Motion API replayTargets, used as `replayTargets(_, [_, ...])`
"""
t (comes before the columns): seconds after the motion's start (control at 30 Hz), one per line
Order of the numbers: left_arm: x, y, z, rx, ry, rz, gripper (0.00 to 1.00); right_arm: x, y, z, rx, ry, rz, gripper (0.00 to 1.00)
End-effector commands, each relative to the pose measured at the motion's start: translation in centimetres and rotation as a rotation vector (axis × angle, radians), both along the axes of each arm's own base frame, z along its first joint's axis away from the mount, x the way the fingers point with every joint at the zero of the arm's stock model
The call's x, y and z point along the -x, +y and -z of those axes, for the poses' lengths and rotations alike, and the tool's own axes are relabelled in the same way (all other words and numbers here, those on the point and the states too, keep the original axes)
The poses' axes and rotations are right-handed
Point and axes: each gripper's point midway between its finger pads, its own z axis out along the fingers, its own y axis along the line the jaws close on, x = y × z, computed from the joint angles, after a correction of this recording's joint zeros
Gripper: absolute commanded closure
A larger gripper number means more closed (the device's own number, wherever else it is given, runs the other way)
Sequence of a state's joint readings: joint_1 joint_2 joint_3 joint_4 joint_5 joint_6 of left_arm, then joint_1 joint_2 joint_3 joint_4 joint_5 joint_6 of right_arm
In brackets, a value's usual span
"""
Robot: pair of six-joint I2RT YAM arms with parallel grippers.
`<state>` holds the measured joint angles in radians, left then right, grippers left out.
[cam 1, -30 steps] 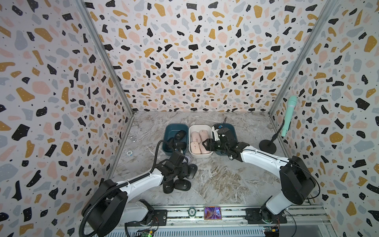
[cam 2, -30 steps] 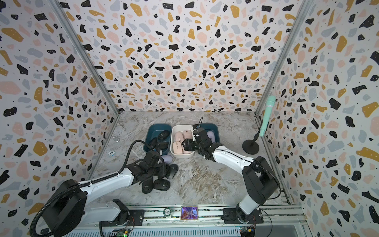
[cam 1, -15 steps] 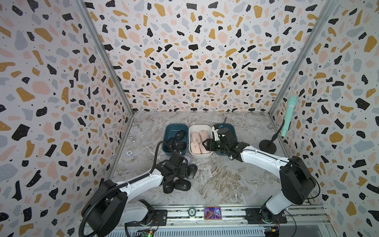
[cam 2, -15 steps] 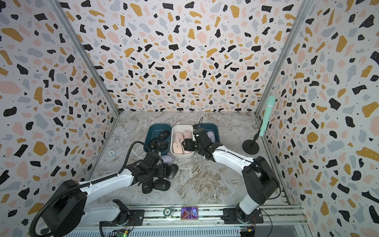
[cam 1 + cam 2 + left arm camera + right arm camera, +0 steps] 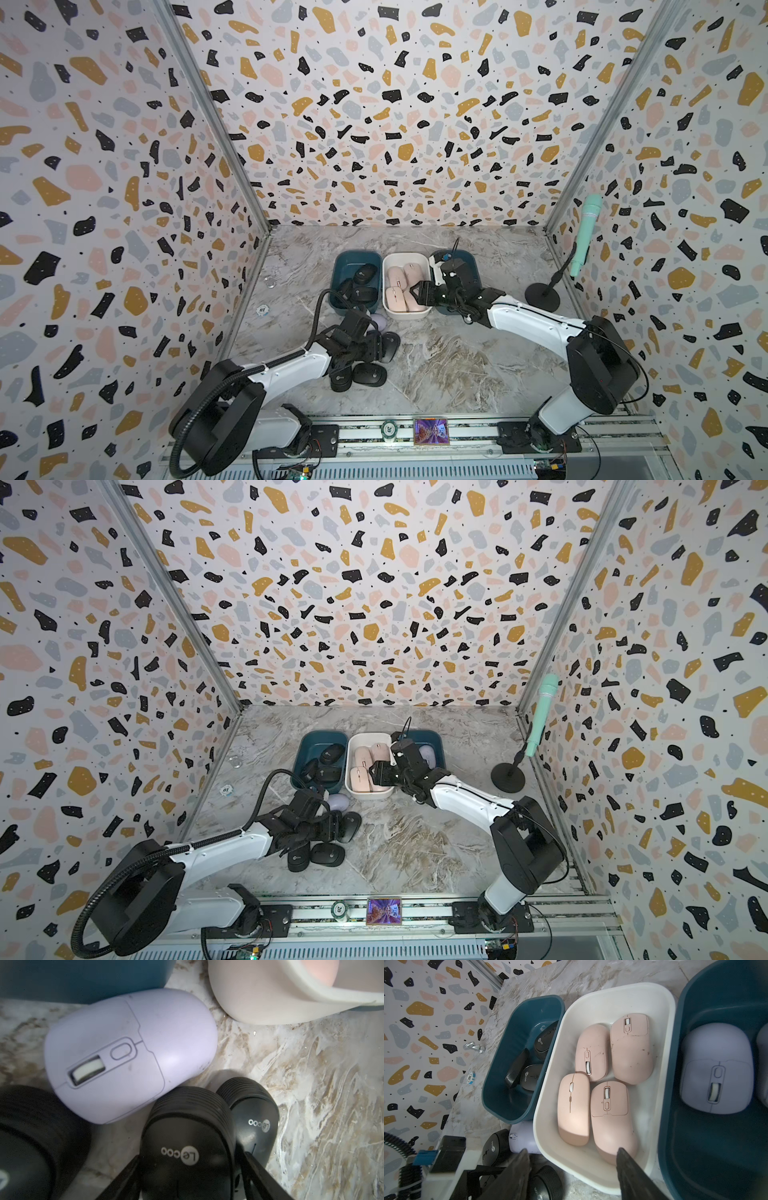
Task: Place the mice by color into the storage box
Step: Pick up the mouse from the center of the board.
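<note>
My left gripper has the mouse between its open fingers already, so it should stay low and close them onto the long sides of the black mouse (image 5: 187, 1172).
Three storage boxes stand in a row: a blue one (image 5: 345, 266) holding black mice (image 5: 365, 274), a white one (image 5: 405, 257) holding several pink mice (image 5: 631, 1049), and a blue one (image 5: 716, 1147) holding two lavender mice (image 5: 716, 1072). On the table lie a lavender mouse (image 5: 128, 1053) and several black mice (image 5: 370, 374). My left gripper (image 5: 191, 1156) is low over these, open, its fingers on either side of one black mouse (image 5: 187, 1147). My right gripper (image 5: 572, 1150) hovers open and empty above the white box's near rim.
A mint microphone (image 5: 584, 237) on a black round stand (image 5: 542, 296) is at the right wall. A poker chip (image 5: 262, 309) and a small metal piece (image 5: 269, 282) lie near the left wall. Another black mouse (image 5: 255, 1122) lies right beside the left gripper.
The left gripper's jaws have spread wider around the black mouse, and the arm has barely shifted. The right arm has not moved.
</note>
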<state>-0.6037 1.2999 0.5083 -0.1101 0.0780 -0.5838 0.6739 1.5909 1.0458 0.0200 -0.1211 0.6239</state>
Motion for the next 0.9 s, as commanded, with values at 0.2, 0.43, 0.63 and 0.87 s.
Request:
replayTargets(0.2, [0.9,-0.1,1.9,-0.015,0.064,0.048,0.34,-0.1,-0.3,-0.4,-0.006,-0.008,0.013,0.33])
replayTargets(0.43, [0.4,0.4,1.3,-0.019,0.038,0.020,0.44,-0.1,-0.4,0.0,0.000,-0.003,0.017,0.33])
replayTargets(0.63, [-0.8,1.8,-0.6,-0.080,-0.026,-0.035,0.56,-0.1,-0.4,-0.1,-0.001,-0.004,0.016,0.33])
replayTargets(0.87, [-1.6,3.6,-2.4,-0.155,-0.091,-0.090,0.75,-0.1,-0.4,0.0,-0.006,0.000,0.018,0.33])
